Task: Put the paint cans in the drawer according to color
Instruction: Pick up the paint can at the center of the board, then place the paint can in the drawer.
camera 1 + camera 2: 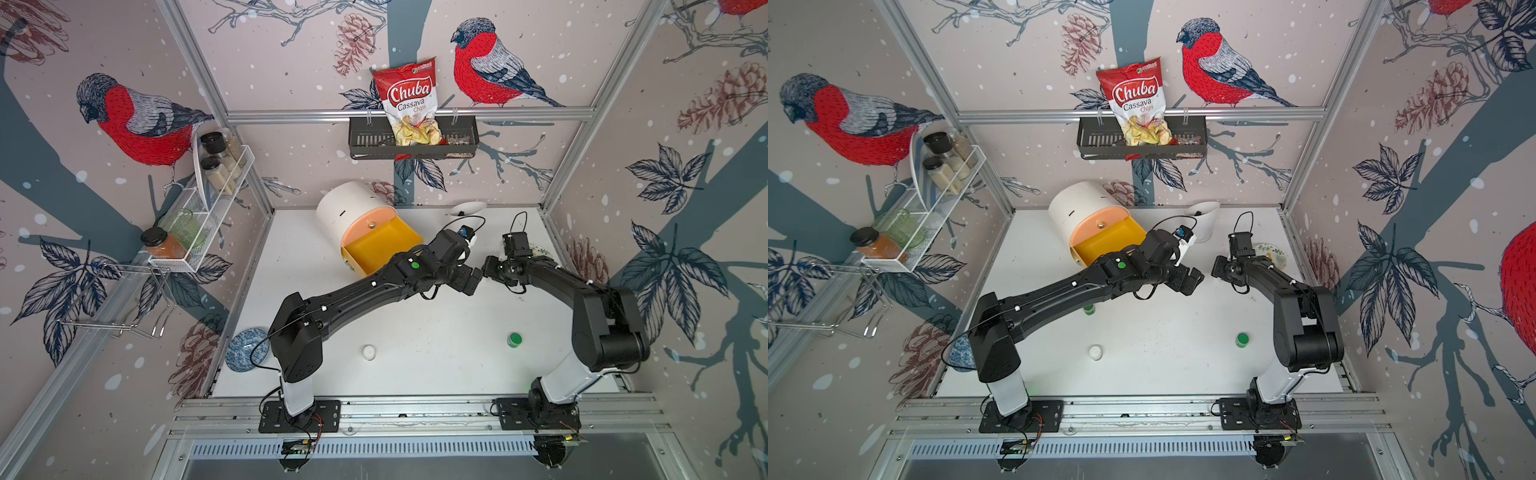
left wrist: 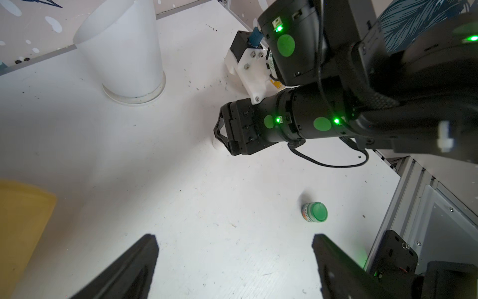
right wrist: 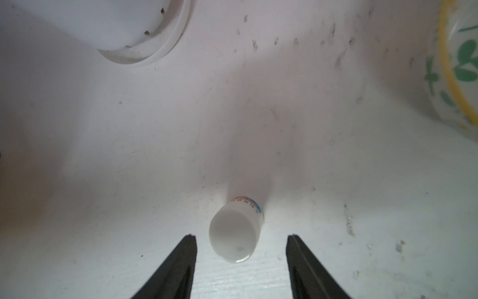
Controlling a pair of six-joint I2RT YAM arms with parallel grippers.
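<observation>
The white paint can's lid [image 3: 233, 236] is only partly between the open fingers, so I need to lower my right gripper a little around it next and close its fingers there.
The drawer [image 1: 353, 208] is a white chest at the back of the table, its yellow drawer [image 1: 380, 249] pulled out; the inside I can see is bare. A white paint can [image 3: 234, 231] stands on the table, its lid partly between the fingertips of my open right gripper [image 3: 241, 236], with a gap on each side. My left gripper [image 2: 235, 242] hovers open over bare table, facing the right gripper [image 2: 222, 132]. A green can [image 2: 315, 212] stands beyond it. Both top views show a white can [image 1: 368, 352] and a green can [image 1: 514, 339] near the front. Another green can [image 1: 1088, 309] peeks from under the left arm.
A white slant-rimmed cup [image 1: 467, 210] stands at the back, close to both grippers. A leaf-patterned plate [image 3: 455, 77] lies right of the right gripper. A blue plate [image 1: 247, 349] sits at the table's left edge. Racks with jars [image 1: 212, 166] and chips [image 1: 409, 104] hang on the walls.
</observation>
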